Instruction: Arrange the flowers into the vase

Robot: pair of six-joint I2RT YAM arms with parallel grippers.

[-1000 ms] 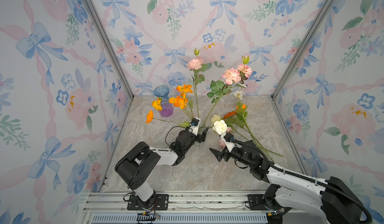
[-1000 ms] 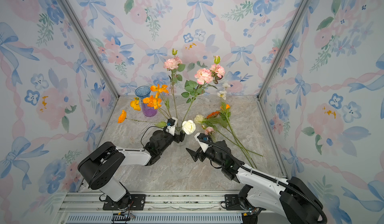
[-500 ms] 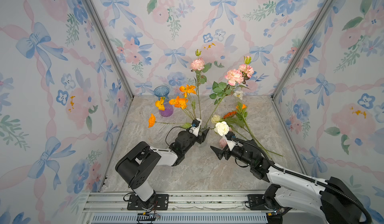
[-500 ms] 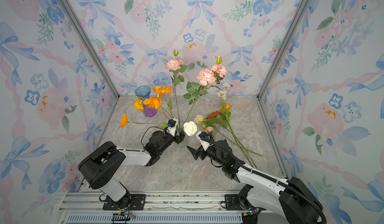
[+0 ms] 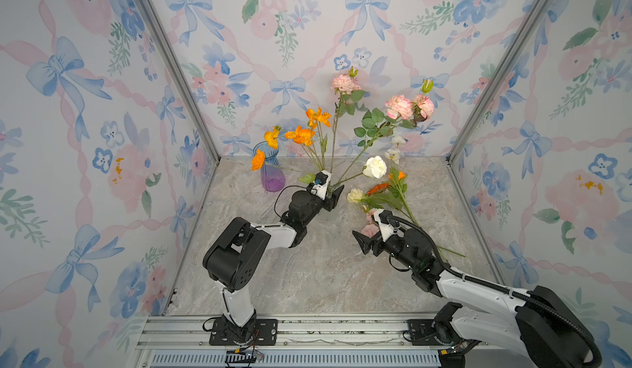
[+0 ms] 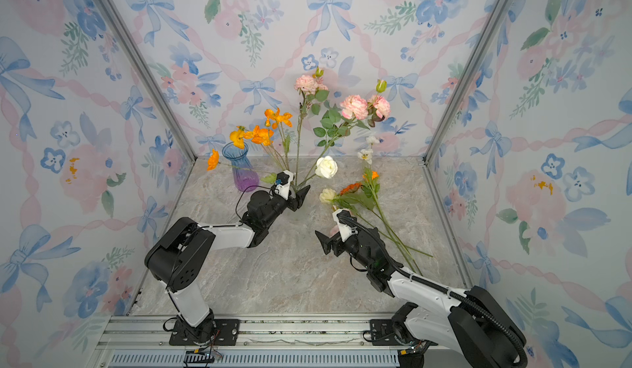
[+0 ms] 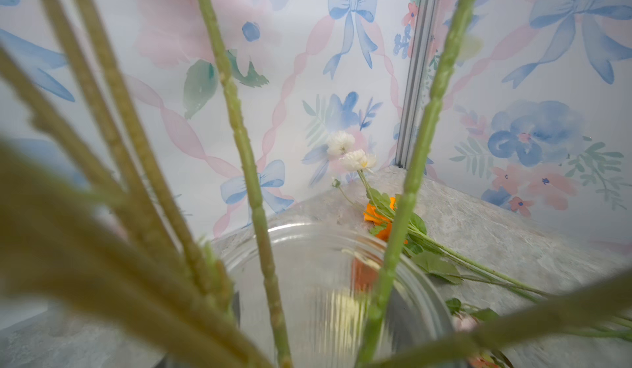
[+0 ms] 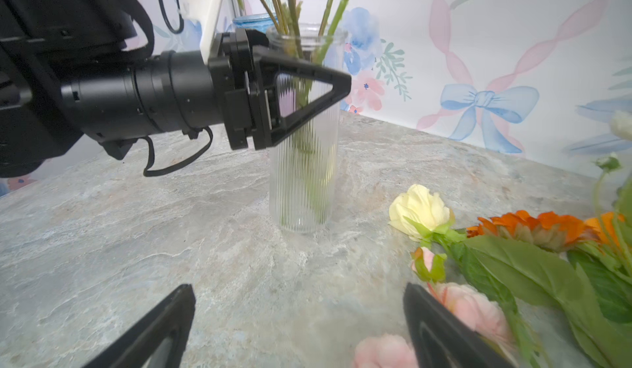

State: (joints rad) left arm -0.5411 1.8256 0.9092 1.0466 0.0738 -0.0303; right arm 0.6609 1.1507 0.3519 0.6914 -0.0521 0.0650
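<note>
My left gripper moves the vase outward next, turning toward the back wall, and releases it on the marble table by that wall [image 5: 338,164] [image 7: 314,214], as that part is bare.
A clear ribbed vase [image 8: 302,185] stands on the marble table. It holds several flowers: orange poppies [image 5: 301,135], pink blooms [image 5: 398,104] and a white rose [image 5: 374,167]. My left gripper [image 5: 333,193] is shut on the vase's upper part, one black finger [image 8: 307,86] across its front. In the left wrist view green stems [image 7: 239,137] rise out of the vase rim [image 7: 307,231]. More flowers lie on the table to the right: a cream rose [image 8: 419,210], an orange bloom [image 8: 533,224] and pink blooms [image 8: 468,306]. My right gripper [image 8: 297,294] is open and empty well above the table, its one finger beside the pink blooms.
A blue and purple glass vase [image 5: 272,174] stands at the back left, behind the orange poppies. Wallpapered walls with metal corner posts [image 5: 478,116] close the table in on three sides. Long stems [image 5: 444,250] of the lying flowers run under my right arm.
My left gripper has closed on the vase. The blooms in it have swung up and to the right. The right gripper has stayed open and has shifted only slightly.
</note>
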